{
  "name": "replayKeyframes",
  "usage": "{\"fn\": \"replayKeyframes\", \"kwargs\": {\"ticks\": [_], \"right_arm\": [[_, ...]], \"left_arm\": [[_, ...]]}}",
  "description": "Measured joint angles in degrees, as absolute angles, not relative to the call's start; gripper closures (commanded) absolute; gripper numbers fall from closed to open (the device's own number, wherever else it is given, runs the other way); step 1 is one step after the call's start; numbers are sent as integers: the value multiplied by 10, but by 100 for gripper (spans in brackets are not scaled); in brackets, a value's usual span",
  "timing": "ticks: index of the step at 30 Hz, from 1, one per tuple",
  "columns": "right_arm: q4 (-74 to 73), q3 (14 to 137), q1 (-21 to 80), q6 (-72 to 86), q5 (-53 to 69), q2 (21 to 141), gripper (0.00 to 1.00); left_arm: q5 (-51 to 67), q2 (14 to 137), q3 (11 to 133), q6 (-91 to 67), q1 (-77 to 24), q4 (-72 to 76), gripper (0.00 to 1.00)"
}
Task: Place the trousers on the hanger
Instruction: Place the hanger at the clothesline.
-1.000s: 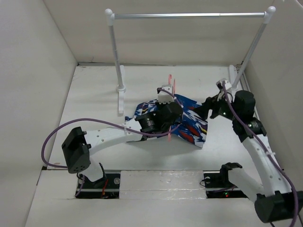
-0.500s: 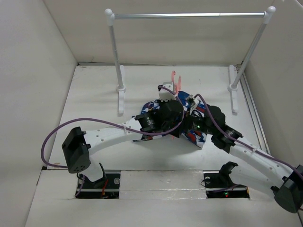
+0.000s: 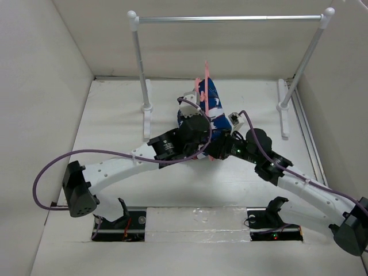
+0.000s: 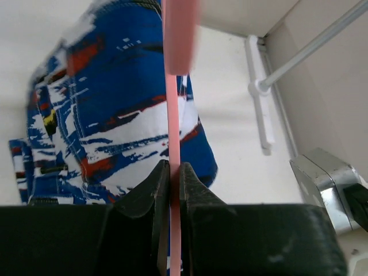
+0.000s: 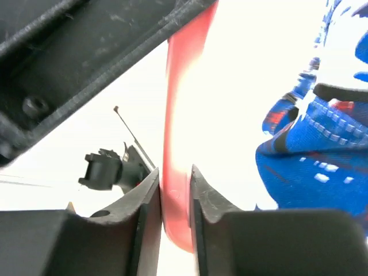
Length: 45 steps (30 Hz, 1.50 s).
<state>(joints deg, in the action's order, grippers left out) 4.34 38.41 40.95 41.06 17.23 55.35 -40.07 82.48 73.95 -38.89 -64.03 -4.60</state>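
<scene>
The trousers hang over the hanger (image 3: 202, 92), so my right gripper will move up, outward and to the right in the top view to the silver bar (image 3: 306, 18) next and let go of the hanger there.
The pink hanger (image 3: 202, 92) stands upright above the middle of the table. The blue printed trousers (image 3: 212, 107) hang over it, lifted off the table. My left gripper (image 3: 198, 119) is shut on a thin bar of the hanger (image 4: 171, 132), with the trousers (image 4: 109, 109) draped just beyond the jaws. My right gripper (image 3: 214, 151) is shut on the hanger's lower end (image 5: 175, 144). The trousers (image 5: 322, 144) show at the right of the right wrist view.
A silver rail (image 3: 230, 19) on white posts (image 3: 139, 69) spans the back of the table; its right post (image 3: 305, 57) and foot stand near the right wall. One of the rail's posts and its foot also show in the left wrist view (image 4: 310, 52). White walls enclose the table.
The right arm swung in from the right and shut on the hanger's lower end. The left arm raised the hanger, lifting the trousers off the table and toward the rail.
</scene>
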Motion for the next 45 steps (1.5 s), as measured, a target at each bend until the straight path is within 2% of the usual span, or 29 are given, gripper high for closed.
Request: {"fn": "replayKeyframes", "kwargs": {"ticks": [6,7,9,10,13,16,20,26,30,36,45], "right_arm": [[72,402,412,416,159,537,100],[71,405,412,421,156,536,100],[70,411,410,430,153,536,100],[69,414,405,432,153,536,100],[64,423,375,442,158,536,100],[52,432,329,454,178,536,100],[45,446,267,467,212,538,100],[78,493,121,515,304,569,100],[132,537,43,555,347,615,100],[248,598,-32,623,379,699,100],[313,639,-99,687,419,736,100]], "left_arm": [[-344,788,741,-390,-617,-24,100],[-333,788,745,-390,-613,-24,86],[-309,789,758,-384,-605,-28,69],[-296,789,769,-381,-602,-28,51],[-251,789,820,-375,-594,-19,40],[-215,785,869,-364,-590,5,33],[-184,756,885,-347,-587,19,28],[-181,713,885,-324,-588,9,25],[-192,678,846,-321,-583,-6,23],[-214,631,752,-332,-576,-52,23],[-219,606,675,-362,-576,-97,23]]}}
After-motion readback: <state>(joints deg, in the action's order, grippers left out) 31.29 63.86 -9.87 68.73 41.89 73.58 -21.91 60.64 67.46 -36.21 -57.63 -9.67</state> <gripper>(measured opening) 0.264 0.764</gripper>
